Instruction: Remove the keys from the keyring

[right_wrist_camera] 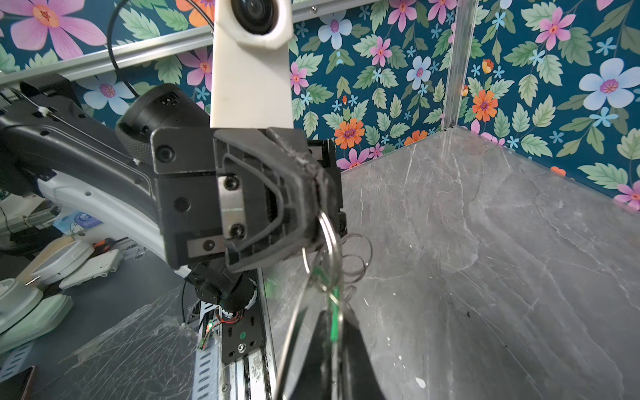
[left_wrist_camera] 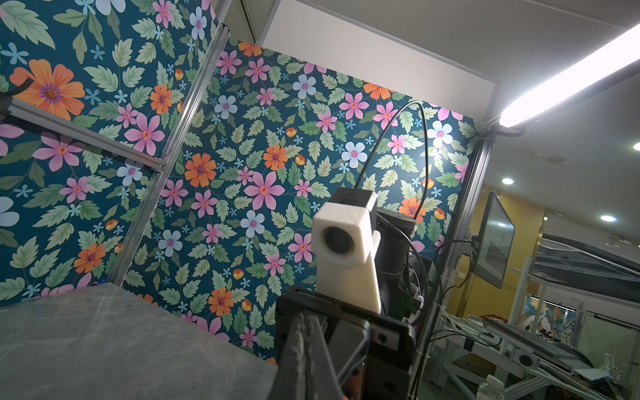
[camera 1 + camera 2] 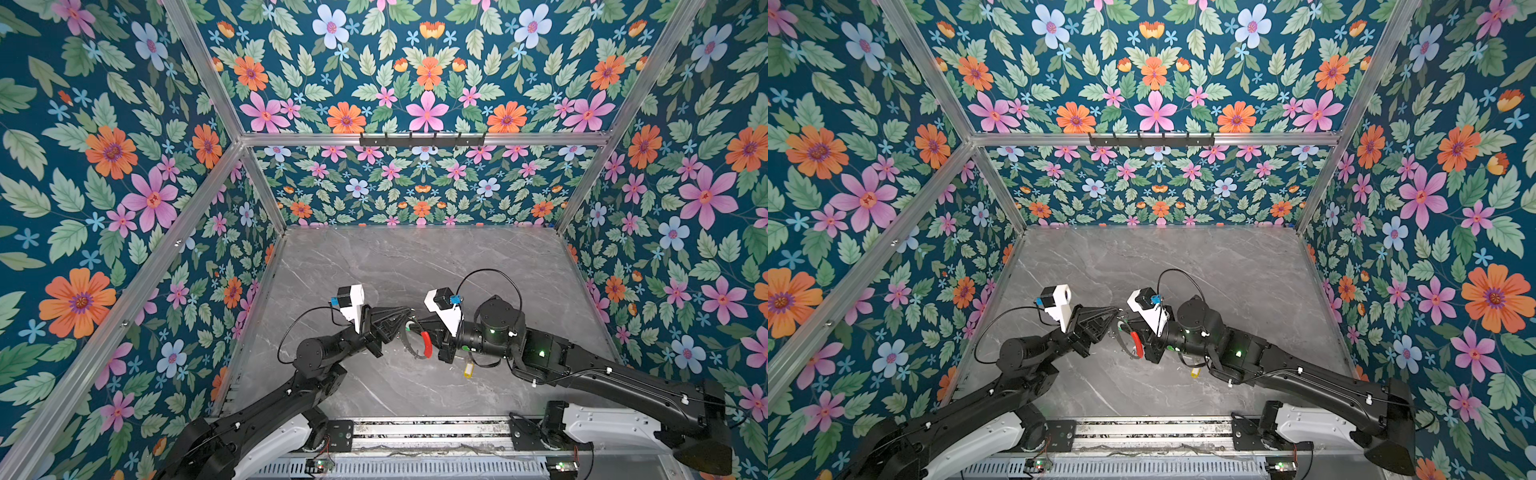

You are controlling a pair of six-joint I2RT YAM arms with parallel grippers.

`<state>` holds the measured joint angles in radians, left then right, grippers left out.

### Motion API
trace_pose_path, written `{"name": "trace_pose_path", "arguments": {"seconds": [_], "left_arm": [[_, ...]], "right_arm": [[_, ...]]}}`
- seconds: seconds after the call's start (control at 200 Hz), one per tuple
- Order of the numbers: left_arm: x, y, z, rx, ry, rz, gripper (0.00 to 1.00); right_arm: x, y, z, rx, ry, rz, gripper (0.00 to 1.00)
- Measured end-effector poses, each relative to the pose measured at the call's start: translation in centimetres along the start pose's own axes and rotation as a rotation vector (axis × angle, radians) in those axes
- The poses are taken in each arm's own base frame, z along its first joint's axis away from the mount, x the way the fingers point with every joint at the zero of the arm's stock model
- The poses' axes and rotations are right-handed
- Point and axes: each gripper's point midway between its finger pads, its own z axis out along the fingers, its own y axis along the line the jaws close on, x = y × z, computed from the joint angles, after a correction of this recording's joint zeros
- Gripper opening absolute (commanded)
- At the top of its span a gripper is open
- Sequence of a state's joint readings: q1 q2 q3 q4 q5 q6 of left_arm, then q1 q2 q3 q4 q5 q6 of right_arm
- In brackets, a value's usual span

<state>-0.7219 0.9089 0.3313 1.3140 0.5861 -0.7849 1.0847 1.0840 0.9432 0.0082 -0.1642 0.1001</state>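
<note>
The bare tabletop near the yellow tag lies below my right gripper, so next I should pull that gripper away from the keyring and down to release the key there.
Both grippers meet above the middle of the grey table, near its front. My left gripper is shut on the rim of the keyring, a thin grey ring with a red sleeve that hangs off the table. In the right wrist view, small wire loops dangle just below the left fingers. My right gripper is shut on the key with the green tag, seen edge-on between its fingers. The key with the yellow tag lies on the table under the right arm.
The marble-look table is walled on three sides by flowered panels. A black hook rail hangs on the back frame. The metal base rail carrying both arms runs along the front edge.
</note>
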Motion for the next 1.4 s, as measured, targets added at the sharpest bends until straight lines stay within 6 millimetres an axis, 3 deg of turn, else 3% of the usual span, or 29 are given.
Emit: {"name": "trace_pose_path", "arguments": {"seconds": [0.305,0.565,0.81,1.03,1.12,1.3,1.4], "left_arm": [[0.8,0.4,0.0,-0.004,0.026,-0.012,0.0],[0.7,0.1,-0.3,-0.002,0.024,-0.009,0.0],[0.6,0.2,-1.5,-0.073,0.026,0.026,0.0],[1.4,2.3,-3.3,-0.228,0.042,0.048,0.0],[1.9,3.1,-4.1,-0.283,0.052,0.039,0.0],[1.8,3.8,-5.2,-0.358,0.048,0.051,0.0],[1.7,4.0,-5.5,-0.38,0.043,0.052,0.0]], "right_arm": [[1.0,1.5,0.5,-0.091,0.055,-0.024,0.0],[1.6,1.2,-0.3,-0.082,0.062,-0.026,0.0],[3.3,-2.5,-2.5,0.017,0.052,0.063,0.0],[4.7,-6.1,-3.4,0.061,0.052,0.218,0.0],[7.2,-8.1,-2.1,0.08,0.12,0.332,0.0],[17.1,-8.8,1.4,0.037,0.38,0.566,0.0],[21.0,-9.0,2.3,0.045,0.475,0.659,0.0]]}}
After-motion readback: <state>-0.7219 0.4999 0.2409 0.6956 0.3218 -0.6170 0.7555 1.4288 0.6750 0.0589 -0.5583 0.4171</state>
